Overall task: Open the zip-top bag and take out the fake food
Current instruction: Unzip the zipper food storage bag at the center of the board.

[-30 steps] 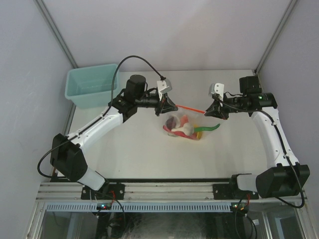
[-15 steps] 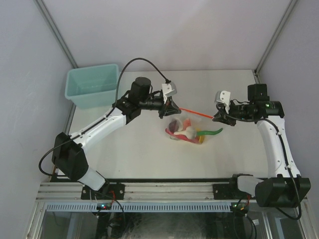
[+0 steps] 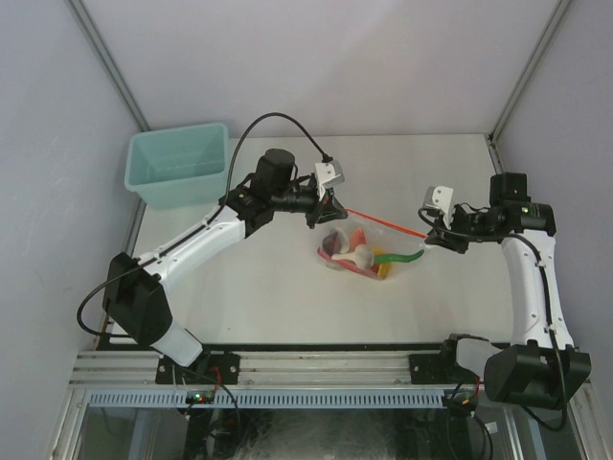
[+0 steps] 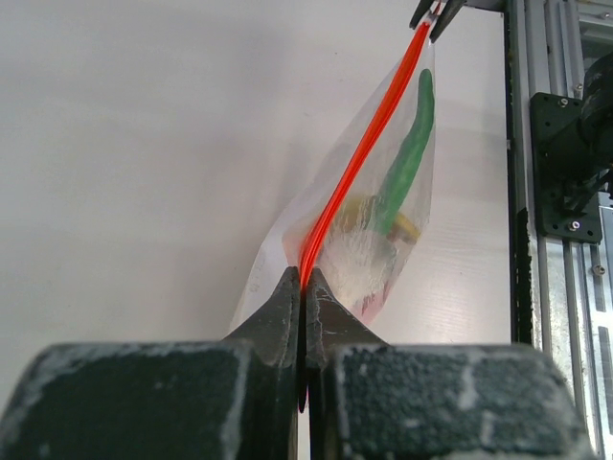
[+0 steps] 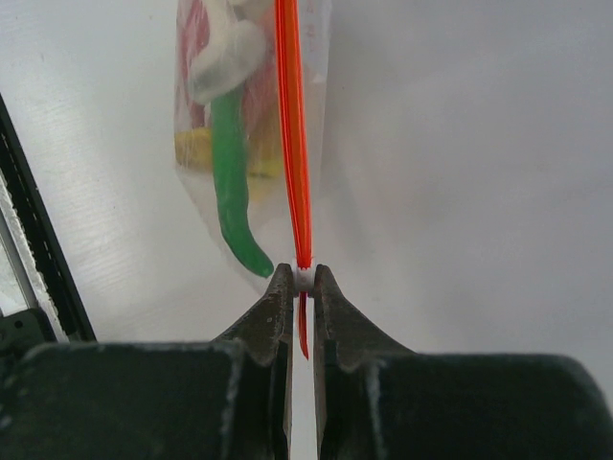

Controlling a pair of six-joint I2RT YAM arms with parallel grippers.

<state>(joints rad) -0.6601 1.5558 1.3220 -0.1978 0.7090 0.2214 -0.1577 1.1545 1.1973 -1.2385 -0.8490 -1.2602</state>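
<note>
The right gripper moves a little farther to the right and up next and then releases the small white slider point(image 5: 304, 279), since the slider is already close to the end of the bag's red zip strip.
The clear zip-top bag point(image 3: 375, 247) hangs stretched between both grippers over the table's middle, its red-orange zip strip point(image 3: 383, 221) pulled taut. My left gripper point(image 3: 332, 207) is shut on the strip's left end point(image 4: 308, 264). My right gripper point(image 3: 428, 236) is shut on the small white slider point(image 5: 304, 279) at the strip's right end. The fake food lies inside the bag: a green piece point(image 5: 230, 172), a whitish piece point(image 5: 226, 63), a yellow piece point(image 5: 194, 149) and a red piece point(image 3: 331, 255). From the left wrist, the bag point(image 4: 378, 244) runs away toward the right gripper's tips point(image 4: 433, 11).
A teal bin point(image 3: 177, 165) stands at the back left of the table. Grey walls close the left, back and right sides. An aluminium rail point(image 3: 316, 366) with the arm bases runs along the near edge.
My right gripper has slid right and nearer with the slider, lengthening the taut strip. The left gripper shifted slightly right, and the bag followed.
</note>
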